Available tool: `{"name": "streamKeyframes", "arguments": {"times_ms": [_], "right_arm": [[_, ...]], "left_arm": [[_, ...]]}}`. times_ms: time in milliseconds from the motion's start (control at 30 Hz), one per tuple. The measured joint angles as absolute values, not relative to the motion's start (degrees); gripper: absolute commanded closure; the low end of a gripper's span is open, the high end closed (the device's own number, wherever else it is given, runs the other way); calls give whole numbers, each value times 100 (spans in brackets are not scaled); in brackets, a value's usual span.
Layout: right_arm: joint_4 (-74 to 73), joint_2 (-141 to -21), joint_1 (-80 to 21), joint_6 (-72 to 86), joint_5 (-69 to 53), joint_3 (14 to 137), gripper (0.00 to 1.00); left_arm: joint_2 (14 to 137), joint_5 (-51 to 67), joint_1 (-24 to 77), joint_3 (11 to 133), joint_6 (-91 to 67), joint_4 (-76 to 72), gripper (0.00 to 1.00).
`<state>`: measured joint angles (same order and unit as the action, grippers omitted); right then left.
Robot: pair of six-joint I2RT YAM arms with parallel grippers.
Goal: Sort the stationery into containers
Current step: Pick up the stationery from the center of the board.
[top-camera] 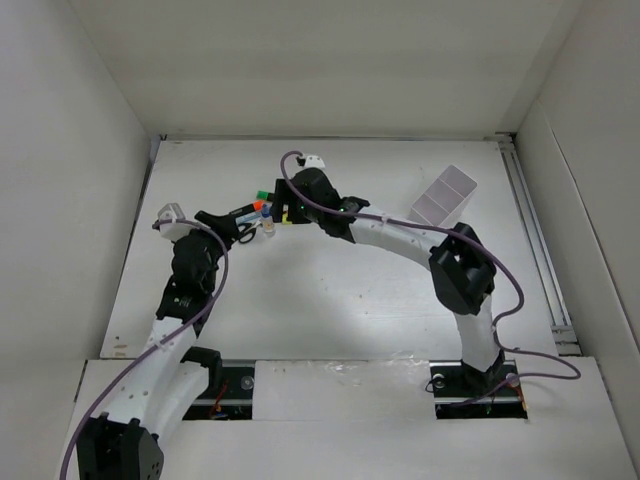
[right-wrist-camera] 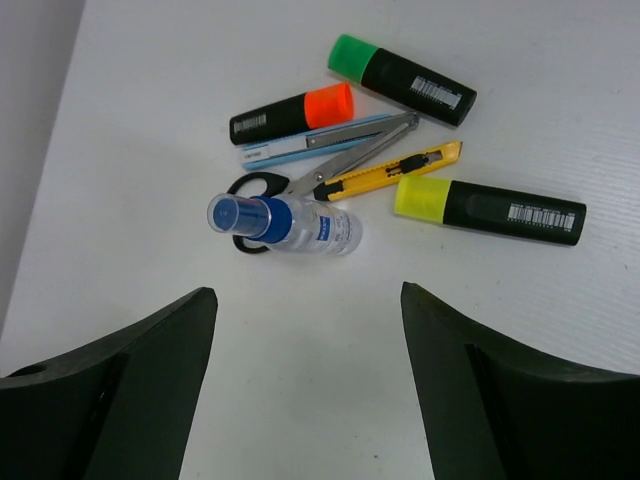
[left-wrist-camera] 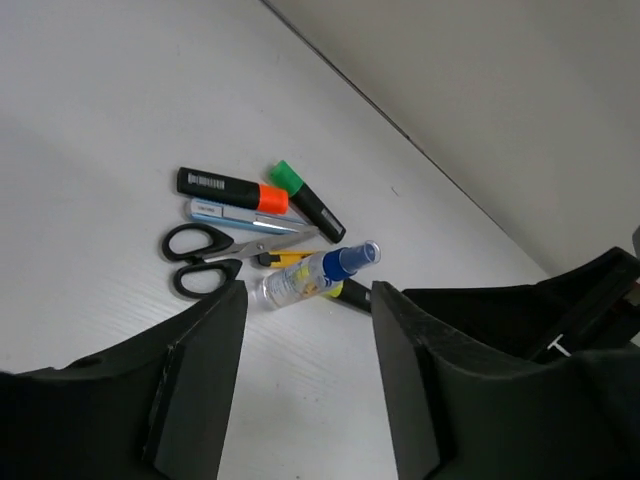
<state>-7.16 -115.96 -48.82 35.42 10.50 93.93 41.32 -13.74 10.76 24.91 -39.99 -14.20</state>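
I should move my right gripper to the left in the top view and down, with its fingers on either side of the clear bottle and its blue cap (top-camera: 266, 211) (right-wrist-camera: 285, 222) between them, and close, because the bottle is standing upright.
The stationery lies in one pile (top-camera: 262, 212) on the table. In the right wrist view I see a green-capped black marker (right-wrist-camera: 400, 78), an orange-and-black marker (right-wrist-camera: 290, 112), a light-blue cutter (right-wrist-camera: 300, 147), black-handled scissors (right-wrist-camera: 350, 153), a yellow cutter (right-wrist-camera: 390, 172), a yellow-capped black marker (right-wrist-camera: 490, 208) and a small clear bottle with a blue cap (right-wrist-camera: 285, 222). My left gripper (left-wrist-camera: 308, 300) is open and empty just left of the pile. My right gripper (right-wrist-camera: 308, 300) is open and empty just right of it. The white three-compartment box (top-camera: 443, 194) stands apart at the right.
White walls close in the table (top-camera: 330, 300) on the left, back and right. A metal rail (top-camera: 540, 250) runs along the right edge. The right arm's elbow (top-camera: 460, 270) arches over the table's right half. Both arm bases sit at the near edge.
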Motion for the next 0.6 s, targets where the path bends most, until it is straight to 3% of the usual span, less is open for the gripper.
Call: {"name": "streamKeyframes", "arguments": {"times_ms": [33, 133, 267, 367, 567, 600], "right_arm": [[-790, -11688, -4923, 3474, 1076, 9496, 20], [-987, -11950, -5061, 3319, 1127, 9817, 20], [-1205, -12261, -5175, 3177, 1149, 10248, 22], [-1295, -12521, -5188, 3127, 1190, 10615, 26], [-1490, -13069, -5183, 3035, 1461, 11319, 30], [-1533, -13166, -5183, 3020, 1516, 11439, 36]], "left_arm": [[4141, -1356, 1081, 2497, -4018, -1376, 62], [4125, -1295, 1079, 2526, -4106, -1299, 64], [3837, -1387, 1081, 2526, -4257, -1201, 49], [3393, -1490, 1079, 2519, -4327, -1203, 28], [3183, -1516, 1079, 2488, -4401, -1295, 24], [3227, -1507, 1079, 2488, -4399, -1295, 22]]}}
